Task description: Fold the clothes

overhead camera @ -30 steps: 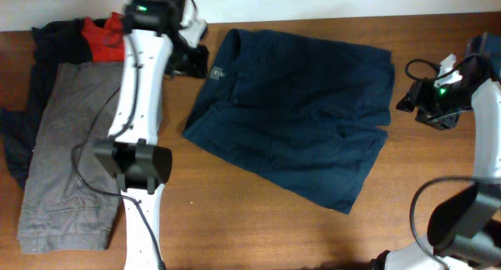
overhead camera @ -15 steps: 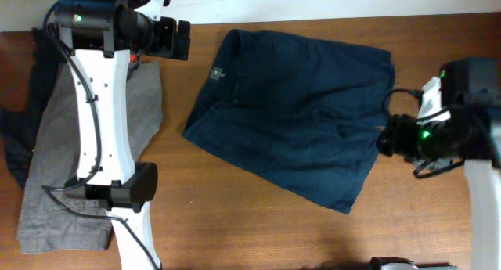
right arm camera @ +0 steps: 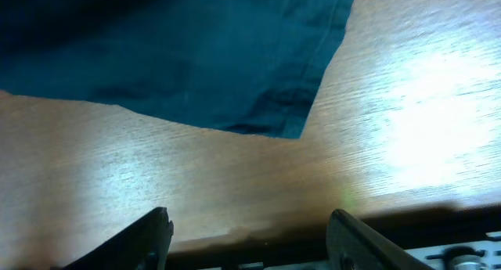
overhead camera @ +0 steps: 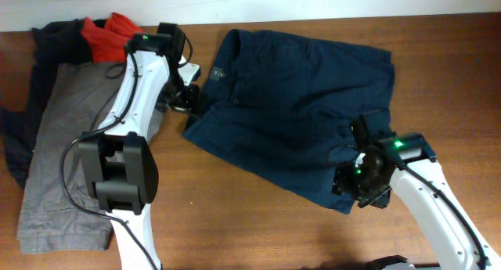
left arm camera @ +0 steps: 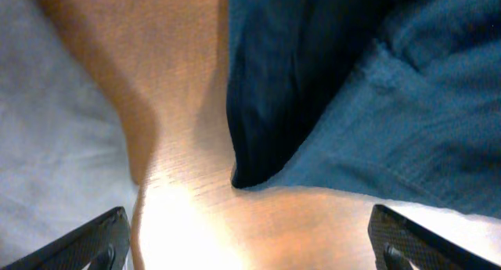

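My right gripper will lower onto the shorts' near hem corner (overhead camera: 347, 210) (right arm camera: 294, 132), fingers on either side of the hem's edge, since they still hang open just off the cloth.
The clothes lie in two groups. Dark navy shorts (overhead camera: 297, 98) are spread flat mid-table. A grey piece (overhead camera: 66, 153), a red-orange piece (overhead camera: 106, 34) and a black piece (overhead camera: 45, 47) are heaped at the left. My left gripper (overhead camera: 189, 98) hangs open over bare wood beside the shorts' left waistband corner (left arm camera: 254, 172), nothing between its fingers (left arm camera: 94, 243). My right gripper (overhead camera: 362, 178) is open just off the shorts' lower right hem corner (right arm camera: 286, 129), its fingers (right arm camera: 145, 239) empty above the wood.
The grey piece (left arm camera: 47, 145) reaches close to the left gripper's left side. The table's front edge (right arm camera: 258, 243) runs well in front of the right gripper. Bare wooden tabletop (overhead camera: 235, 215) lies in front of the shorts.
The left arm came down from the back left to the shorts' left corner with its jaws now wide. The right arm moved from the right edge to the lower right hem corner.
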